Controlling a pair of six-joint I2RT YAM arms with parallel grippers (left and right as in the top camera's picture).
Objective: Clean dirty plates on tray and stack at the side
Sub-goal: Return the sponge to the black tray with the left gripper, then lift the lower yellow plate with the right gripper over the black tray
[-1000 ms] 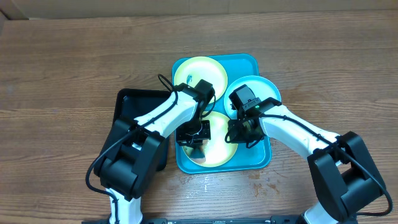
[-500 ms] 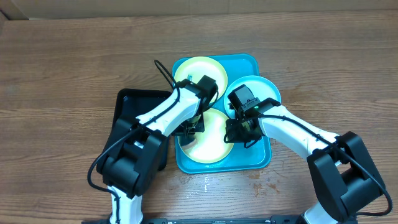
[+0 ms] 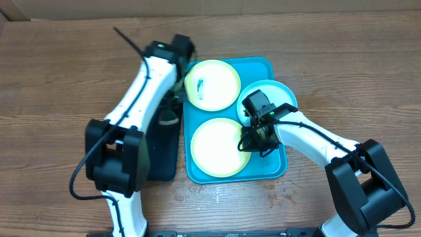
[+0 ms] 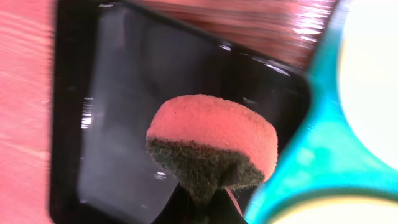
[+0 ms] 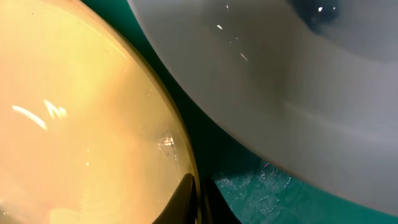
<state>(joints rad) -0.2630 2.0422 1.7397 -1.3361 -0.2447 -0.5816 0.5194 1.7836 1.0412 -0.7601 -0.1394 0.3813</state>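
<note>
Next, my left gripper shifts away from the turquoise tray and lowers the pink sponge onto the black tray (image 3: 163, 142) (image 4: 140, 128), since the near plate looks clean.
The turquoise tray (image 3: 266, 69) holds three plates. The far yellow-green plate (image 3: 212, 84) has a blue smear on its left. The near yellow-green plate (image 3: 217, 146) looks clean. The light-blue rimmed plate (image 3: 273, 95) leans over the tray's right edge, partly under my right arm. My right gripper (image 3: 252, 141) is shut on the near plate's right rim; the right wrist view shows the fingers (image 5: 196, 196) pinching that rim (image 5: 93, 124). My left gripper (image 3: 171, 108) is shut on a pink sponge with a dark green pad (image 4: 211, 140), held over the black tray (image 4: 130, 118).
The black tray (image 3: 168, 155) lies just left of the turquoise tray, largely hidden by my left arm. The brown wooden table (image 3: 66, 79) extends all around. The turquoise tray's rim (image 4: 311, 149) shows at the right in the left wrist view.
My left arm lifted off the near yellow-green plate and swung up and left, carrying the sponge over the black tray. The near plate is now uncovered. The right arm stayed put.
</note>
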